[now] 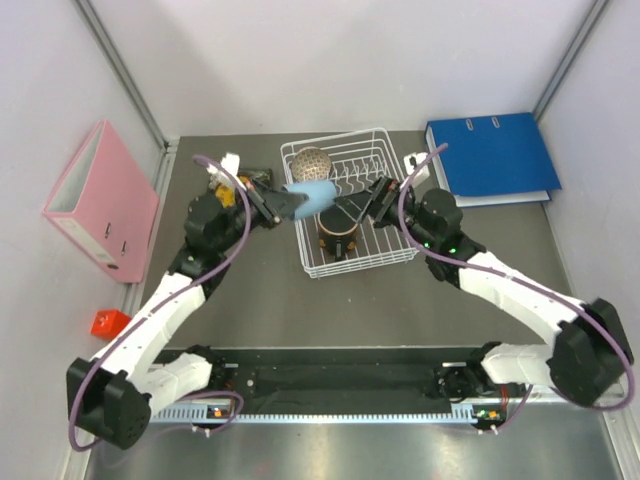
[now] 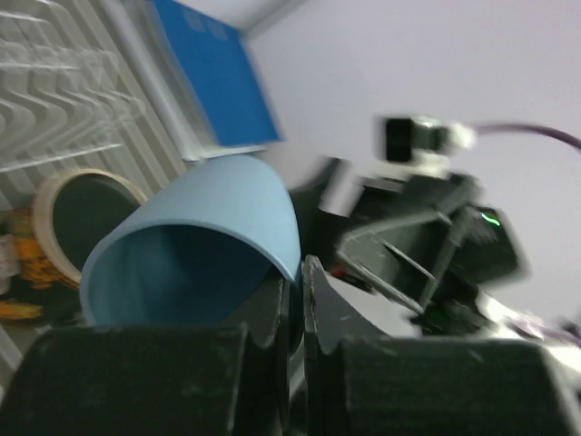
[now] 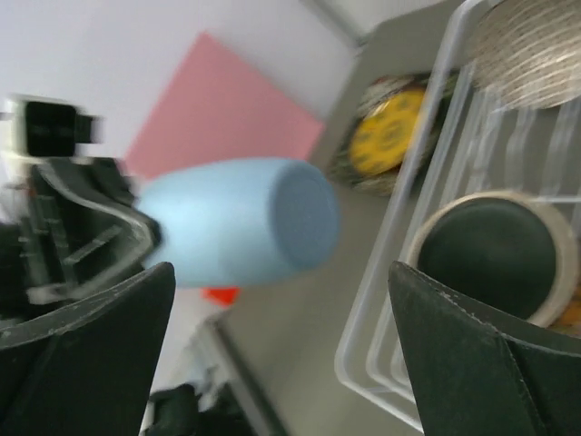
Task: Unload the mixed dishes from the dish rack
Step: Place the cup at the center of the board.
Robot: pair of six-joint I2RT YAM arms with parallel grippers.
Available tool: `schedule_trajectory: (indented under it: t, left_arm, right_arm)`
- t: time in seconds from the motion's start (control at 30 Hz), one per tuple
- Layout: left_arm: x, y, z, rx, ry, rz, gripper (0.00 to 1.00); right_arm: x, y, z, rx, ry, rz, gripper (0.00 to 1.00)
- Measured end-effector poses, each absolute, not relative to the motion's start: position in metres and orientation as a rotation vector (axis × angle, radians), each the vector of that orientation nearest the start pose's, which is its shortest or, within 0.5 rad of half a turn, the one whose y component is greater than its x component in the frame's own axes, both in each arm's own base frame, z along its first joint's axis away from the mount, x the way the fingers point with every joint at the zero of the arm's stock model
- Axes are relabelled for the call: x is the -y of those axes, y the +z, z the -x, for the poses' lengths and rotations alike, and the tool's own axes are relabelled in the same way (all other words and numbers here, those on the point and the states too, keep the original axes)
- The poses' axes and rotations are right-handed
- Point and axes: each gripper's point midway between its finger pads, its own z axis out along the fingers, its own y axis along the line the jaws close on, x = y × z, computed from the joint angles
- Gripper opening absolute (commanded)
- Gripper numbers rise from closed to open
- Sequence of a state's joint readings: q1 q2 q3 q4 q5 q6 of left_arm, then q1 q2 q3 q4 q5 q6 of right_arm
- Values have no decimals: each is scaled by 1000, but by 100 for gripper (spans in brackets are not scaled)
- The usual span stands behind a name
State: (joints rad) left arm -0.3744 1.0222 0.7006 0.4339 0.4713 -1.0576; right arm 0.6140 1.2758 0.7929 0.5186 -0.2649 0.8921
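The left gripper holds the cup (image 1: 314, 196) sideways, so next it should swing toward the pink binder, tilt until its fingers point down and lower the cup onto bare table next to the patterned plate.
My left gripper (image 1: 285, 203) is shut on the rim of the small light-blue cup (image 1: 314, 196), holding it on its side in the air at the left edge of the white wire dish rack (image 1: 385, 255). In the left wrist view the fingers (image 2: 272, 309) pinch the cup's wall (image 2: 209, 204). My right gripper (image 1: 352, 206) is open and empty above the rack, facing the cup's base (image 3: 304, 218). The speckled bowl (image 1: 311, 162) and the dark mug (image 1: 338, 232) sit in the rack. The amber-yellow plate (image 3: 386, 136) lies on a dark patterned plate (image 3: 436, 86) on the table left of the rack.
A pink binder (image 1: 100, 200) leans at the left wall. A blue binder (image 1: 490, 155) lies at the back right. A small red object (image 1: 110, 322) sits at the table's left edge. The two arms face each other closely over the rack.
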Motion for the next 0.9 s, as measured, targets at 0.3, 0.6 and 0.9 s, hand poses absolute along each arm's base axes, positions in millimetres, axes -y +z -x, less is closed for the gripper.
schedule_trajectory:
  t: [0.3,0.6,0.9]
  left_arm:
    - [120,355,-356,-1773,-569,461,0]
    - [2,207,-354,-2131,74,722,0]
    - [-34,135,-350,-2320,215,847,0]
  right_arm:
    - [-235,320,-316,-1745,744,-72,100]
    - [-201,250,-307,-1907,489,-43,100]
    - [-193,238,-298,-1910,478,-20,100]
